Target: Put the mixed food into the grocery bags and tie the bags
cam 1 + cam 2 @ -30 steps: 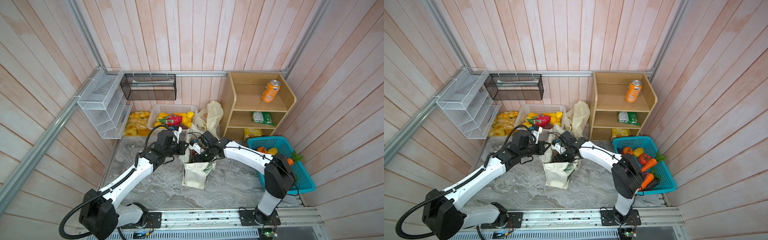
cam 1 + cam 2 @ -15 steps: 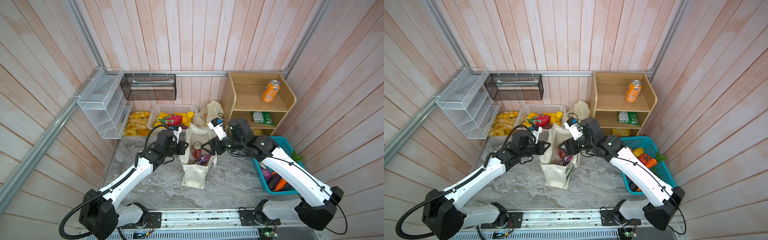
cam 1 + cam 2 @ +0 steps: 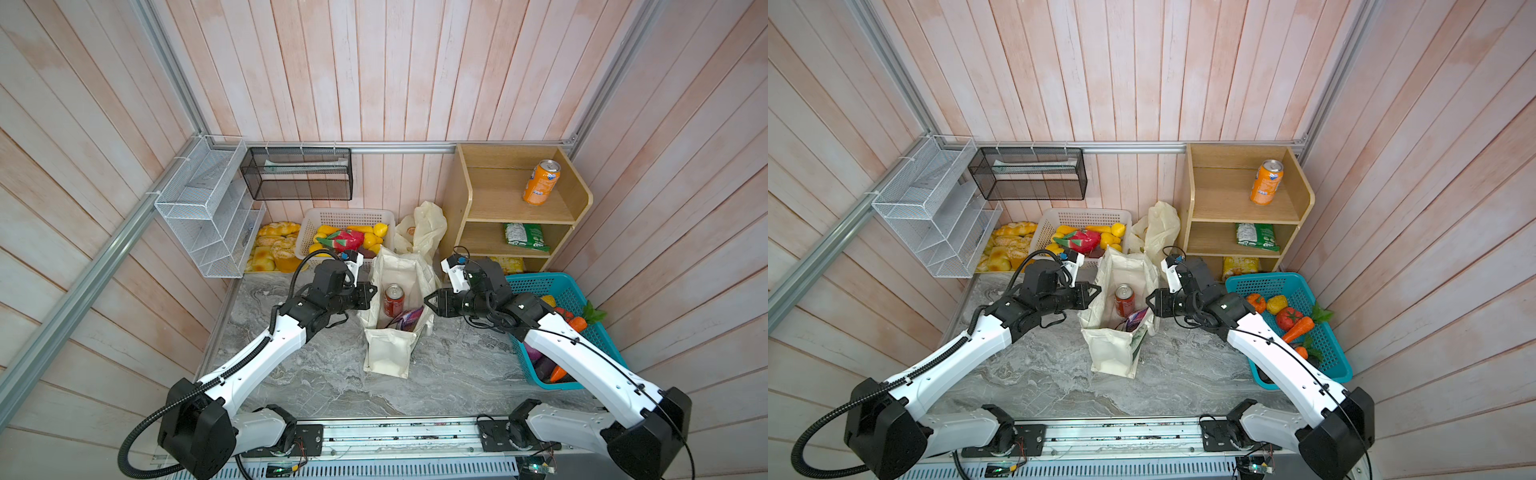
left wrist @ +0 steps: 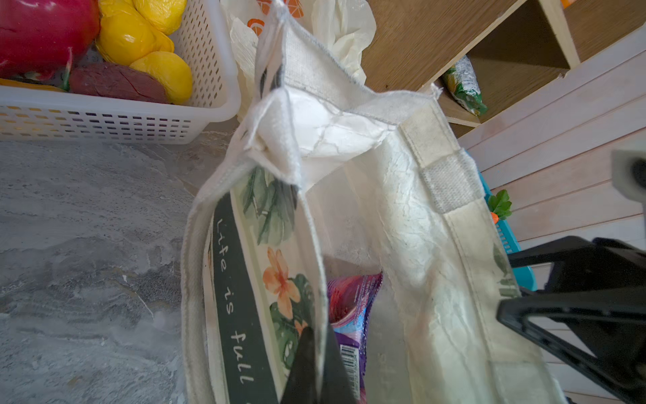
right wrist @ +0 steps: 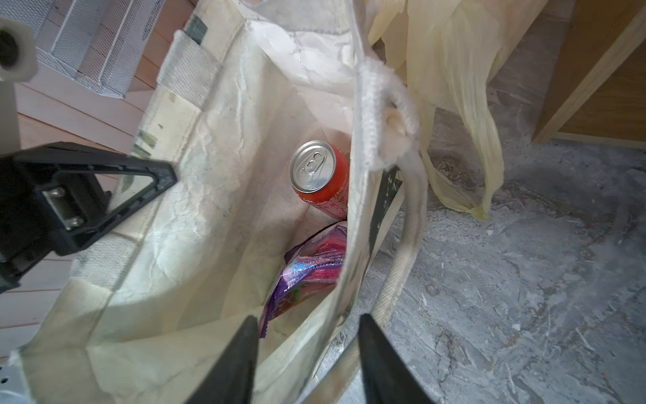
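Observation:
My left gripper should next pull the tote's rim that it holds sideways over the tabletop by the bread rolls and let it go, because the tote stands in front of the plastic bag.
The cream cloth tote stands open mid-table in both top views. Inside it are a red soda can and a purple snack packet. My left gripper is shut on the tote's left rim. At the opposite rim my right gripper is open, its fingers straddling the tote's right wall. The pale-yellow plastic bag lies crumpled behind the tote. Orange carrots rest in the blue basket.
A wooden shelf at the back right holds an orange can and a green packet. A white basket of fruit and bread rolls sit at the back left. Wire racks hang on the left wall.
My right arm has pulled out from over the tote, swung back to the right and settled at the tote's right rim, its jaws narrower than before. The left gripper has kept its hold.

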